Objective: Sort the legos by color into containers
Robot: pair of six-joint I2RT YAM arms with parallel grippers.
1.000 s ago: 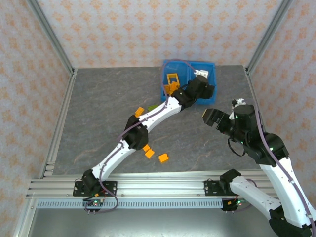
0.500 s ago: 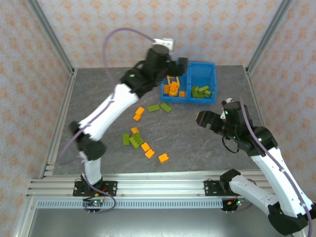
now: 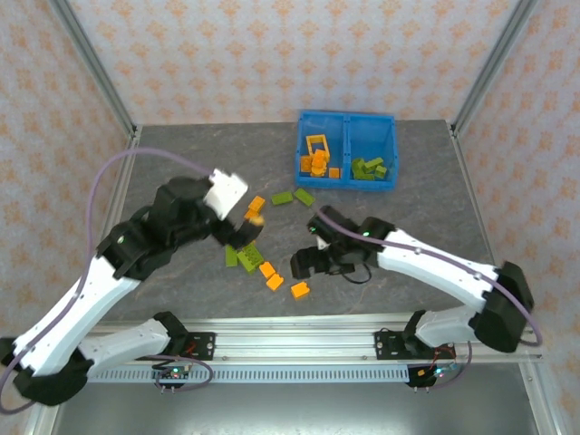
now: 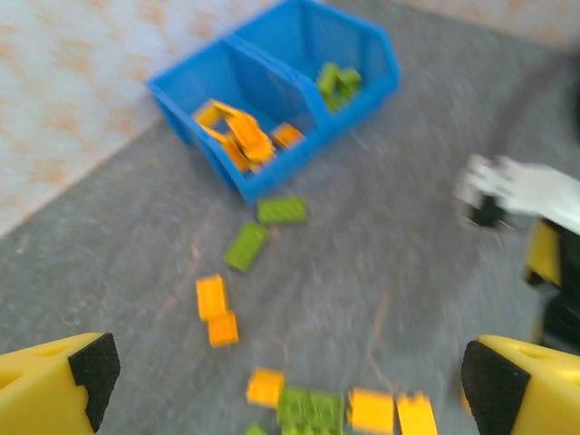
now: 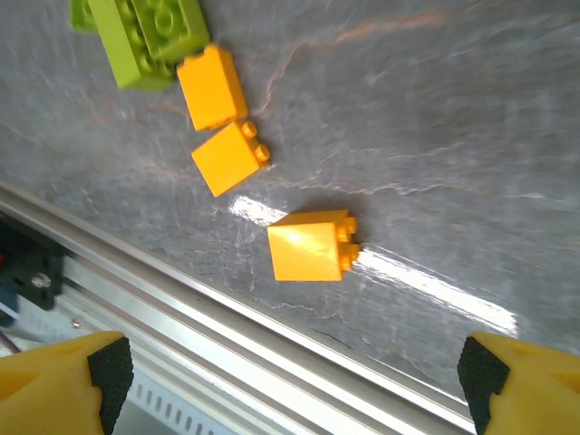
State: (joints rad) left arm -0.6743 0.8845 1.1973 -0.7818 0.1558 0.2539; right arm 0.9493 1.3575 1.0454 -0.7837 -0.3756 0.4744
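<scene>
The front orange brick (image 3: 300, 290) (image 5: 311, 247) is below my right gripper and nearer the bar. My right gripper should lower its open fingers and draw them back around it.
The blue bin (image 3: 345, 117) stands at the back right; its left container holds orange legos (image 3: 317, 162), its right one green legos (image 3: 368, 168). Loose legos lie mid-table: two green (image 3: 293, 197), orange (image 3: 256, 206), a green cluster (image 3: 245, 256) and three orange (image 3: 275, 282). My left gripper (image 3: 243, 228) hangs open above the loose bricks (image 4: 308, 410), with nothing between its fingers (image 4: 91, 367). My right gripper (image 3: 304, 265) is open and low over the front orange brick (image 5: 313, 245), which lies apart from the fingertips (image 5: 478, 373).
An aluminium rail (image 5: 272, 353) runs along the table's front edge just beyond the orange brick. Metal frame posts (image 3: 100, 82) and patterned walls close the sides and back. The two grippers are close together over the brick cluster.
My left arm swung back from the bin to above the loose bricks, its gripper opening wider. My right arm reached down and left to the front orange bricks.
</scene>
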